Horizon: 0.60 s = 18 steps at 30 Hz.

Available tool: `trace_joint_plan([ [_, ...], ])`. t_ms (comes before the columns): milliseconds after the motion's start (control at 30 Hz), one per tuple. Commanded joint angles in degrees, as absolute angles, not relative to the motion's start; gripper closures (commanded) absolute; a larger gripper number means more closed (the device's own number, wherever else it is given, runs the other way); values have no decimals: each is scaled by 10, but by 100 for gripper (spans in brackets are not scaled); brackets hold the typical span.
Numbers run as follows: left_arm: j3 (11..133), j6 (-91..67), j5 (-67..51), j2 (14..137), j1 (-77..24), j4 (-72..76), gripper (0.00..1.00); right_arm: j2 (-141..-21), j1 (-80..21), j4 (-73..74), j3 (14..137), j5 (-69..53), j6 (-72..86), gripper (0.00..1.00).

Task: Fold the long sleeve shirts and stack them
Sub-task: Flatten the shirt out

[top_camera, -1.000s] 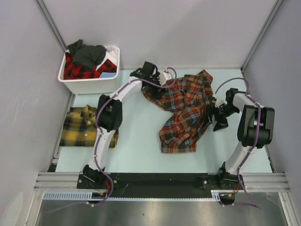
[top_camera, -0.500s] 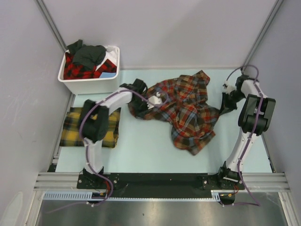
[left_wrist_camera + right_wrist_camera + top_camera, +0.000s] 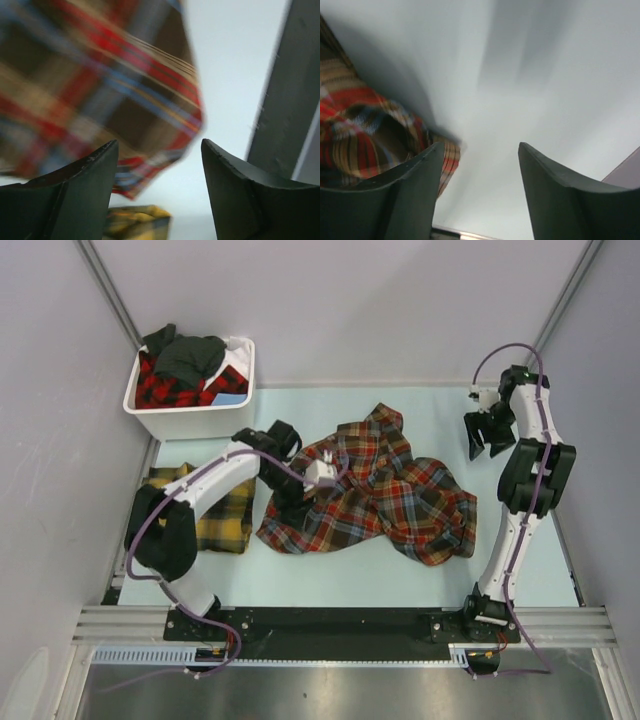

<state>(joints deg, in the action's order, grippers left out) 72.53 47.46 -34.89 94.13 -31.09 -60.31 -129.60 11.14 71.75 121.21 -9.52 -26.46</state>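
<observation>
My open right gripper is away from the crumpled plaid shirt, so it will next go to the left in the top view and down onto the fold near the plaid shirt's middle.
The red-brown plaid shirt with blue lines [image 3: 375,495] lies crumpled and partly spread in the middle of the table. My left gripper [image 3: 284,502] is over its left edge, jaws open and holding nothing. In the left wrist view the shirt's edge [image 3: 100,90] hangs blurred beyond the open fingertips, with the yellow-and-dark-green shirt [image 3: 135,222] below. That yellow shirt [image 3: 215,515] lies folded at the table's left side, partly under my left arm. My right gripper [image 3: 485,437] is open and empty at the far right, apart from the shirt, which shows at the left of the right wrist view [image 3: 365,135].
A white plastic bin [image 3: 190,420] at the back left holds red-black plaid and dark grey shirts. Grey walls and metal posts close in the sides. The black rail with the arm bases runs along the near edge.
My left gripper moved toward the front, pulling the red-brown shirt left and nearer, and is now open. My right gripper let go and moved to the far right corner.
</observation>
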Motion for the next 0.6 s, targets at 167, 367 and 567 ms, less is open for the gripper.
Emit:
trace_joint_plan([
  [167,934,241,-316,1100,-229,-450,25,-1168,42,718,1145,-301,-229,28],
  [367,982,152,-347,1140,-188,-435,10,-1228,-90,663,1158,-331,-173,3],
  [567,955,150,-330,1109,-159,-437,8,-1306,-162,648,1210,-278,-157,0],
])
